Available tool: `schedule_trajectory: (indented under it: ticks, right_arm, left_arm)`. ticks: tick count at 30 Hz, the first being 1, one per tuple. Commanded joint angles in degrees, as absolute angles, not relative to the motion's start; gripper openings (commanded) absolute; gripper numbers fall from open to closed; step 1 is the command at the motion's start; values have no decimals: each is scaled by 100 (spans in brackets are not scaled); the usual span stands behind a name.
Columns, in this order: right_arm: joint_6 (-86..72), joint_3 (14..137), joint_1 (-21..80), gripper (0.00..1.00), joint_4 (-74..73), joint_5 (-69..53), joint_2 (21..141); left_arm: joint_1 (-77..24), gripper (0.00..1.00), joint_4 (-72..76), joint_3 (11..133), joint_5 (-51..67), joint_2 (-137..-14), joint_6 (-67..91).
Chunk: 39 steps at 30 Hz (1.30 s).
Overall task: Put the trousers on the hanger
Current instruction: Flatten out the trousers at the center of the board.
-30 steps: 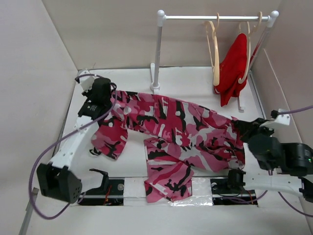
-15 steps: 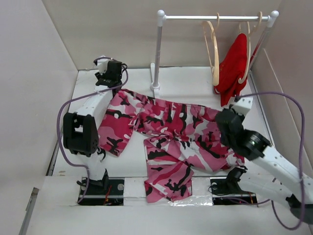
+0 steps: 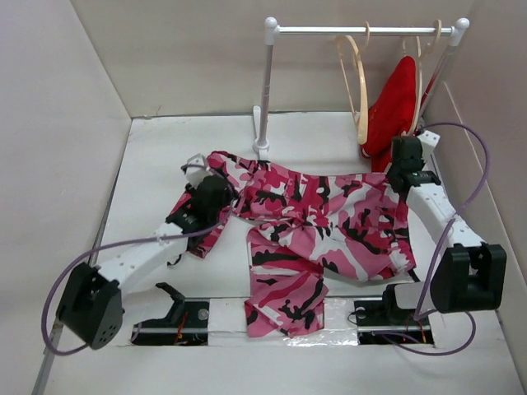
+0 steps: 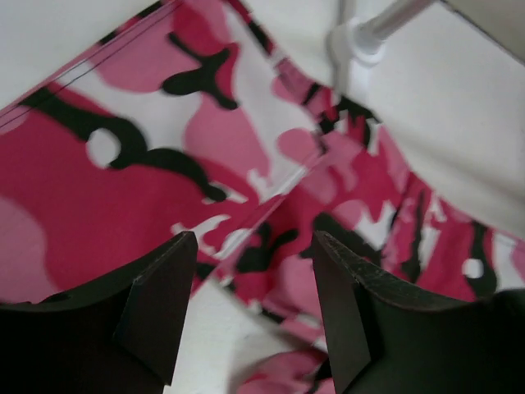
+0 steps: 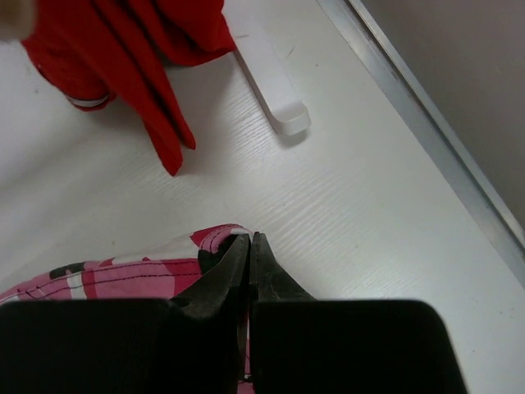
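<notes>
Next, my left gripper moves back and down onto the hem's near corner [image 3: 200,253], since that leg end lies on the tabletop below it and nearer my base.
The trousers [image 3: 321,216] lie spread across the table in pink, red, white and black camouflage, one leg folded toward the near edge. My left gripper [image 3: 221,183] hovers open over their left end, nothing between its fingers; in the left wrist view it [image 4: 253,240] stands above the trousers [image 4: 148,156]. My right gripper [image 3: 403,174] is shut on the trousers' far right corner, and in the right wrist view the gripper [image 5: 249,238] pinches the trousers' hem [image 5: 209,244]. The hanger [image 3: 359,82], pale wood and bare, hangs on the rail.
A white rack [image 3: 265,90] stands at the back with a second hanger bearing a red garment [image 3: 394,111] beside the bare one. The red garment [image 5: 123,49] and a white rack foot [image 5: 275,94] lie just ahead of my right gripper. Walls enclose the table.
My left gripper has let go of the trousers, opened, and come back from the far left corner toward the middle. My right arm carried its corner to the far right, stretching the fabric.
</notes>
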<state>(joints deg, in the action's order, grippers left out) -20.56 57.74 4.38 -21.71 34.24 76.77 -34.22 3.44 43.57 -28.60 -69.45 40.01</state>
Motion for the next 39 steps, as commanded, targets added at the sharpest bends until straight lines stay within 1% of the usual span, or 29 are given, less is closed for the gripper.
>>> schedule_trajectory:
  ticks: [1,2,3,4,5,6,8,9,10,11,12,13,15,17,18,20,22,23,24,25,27,29,30,31,34,36,39]
  right_arm:
    - [-2372,6100,-51,3,-1258,3061,7322]
    - [-2425,6065,-122,12,-1065,2902,7165]
    - [-2434,6012,-123,46,-898,2735,7102]
    - [-2435,5942,-123,62,-853,2394,7067]
    - [-2443,5950,-123,70,-896,2260,7006]
    - [-2461,5959,-27,84,-1097,2180,6848]
    - [-2478,5636,192,90,-994,1961,6567]
    - [-2487,5477,280,90,-845,1864,6374]
    - [-2479,5293,394,90,-757,1785,5920]
    - [-2470,4934,630,90,-686,1758,5671]
    - [-2452,4748,746,88,-564,1732,5425]
    - [-2391,4581,860,86,-510,1671,4936]
    - [-2356,4134,1176,83,-466,1652,4511]
    - [-2294,3930,1379,82,-466,1538,4098]
    - [-2294,3877,1563,79,-596,1521,4017]
    - [-2206,3771,1731,68,-668,1398,3877]
    - [-2171,3718,1924,52,-721,1362,3824]
    - [-2162,3709,1925,42,-721,1354,3797]
    - [-2145,3718,2003,35,-764,1336,3753]
    - [-2084,3753,2004,32,-808,1266,3727]
    - [-2039,3727,2065,32,-730,1187,3683]
    - [-1978,3665,2118,38,-616,1090,3674]
    - [-1943,3665,2118,42,-598,1090,3691]
    - [-1899,3665,2118,43,-598,1090,3744]
    - [-1934,3656,2118,46,-580,933,3788]
    - [-1942,3569,2118,47,-379,783,3797]
    - [-1951,3516,2118,48,-334,633,3788]
  left_arm:
    - [-3313,55,414,3482,-3339,-6121,4622]
    - [-3313,55,239,3193,-3375,-5917,4640]
    - [-3313,55,142,3077,-3392,-5715,4658]
    - [-3313,56,54,2980,-3401,-5374,4650]
    - [-3313,57,-191,2919,-3375,-5240,4623]
    - [-3313,57,-367,2831,-3366,-5125,4640]
    - [-3366,56,-797,2751,-3270,-4852,4860]
    - [-3366,56,-930,2647,-3235,-4765,4956]
    - [-3366,55,-1080,2602,-3217,-4590,5088]
    - [-3366,55,-1429,2567,-3199,-4501,5280]
    - [-3366,53,-1607,2514,-3173,-4404,5413]
    - [-3366,52,-1704,2479,-3025,-4212,5527]
    - [-3366,50,-1950,2478,-2839,-4061,5710]
    - [-3366,48,-2170,2443,-2777,-3903,5818]
    - [-3366,47,-2232,2452,-2769,-3885,5879]
    - [-3366,46,-2494,2496,-2655,-3981,5985]
    - [-3366,46,-2453,2487,-2576,-4147,5960]
    - [-3366,46,-2426,2505,-2584,-4253,5924]
    - [-3366,45,-2452,2592,-2601,-4393,5933]
    - [-3366,45,-2452,2636,-2593,-4751,5915]
    - [-3366,45,-2496,2785,-2566,-5122,5897]
    - [-3366,46,-2548,2873,-2488,-5606,5810]
    - [-3436,47,-2636,2952,-2470,-5747,5810]
    - [-3524,47,-2698,3101,-2522,-5870,5818]
    - [-4050,51,-3075,3452,-2793,-6397,5950]
    - [-4314,52,-3400,3620,-2882,-6863,6090]
    - [-4315,51,-3472,3744,-2892,-7145,6073]
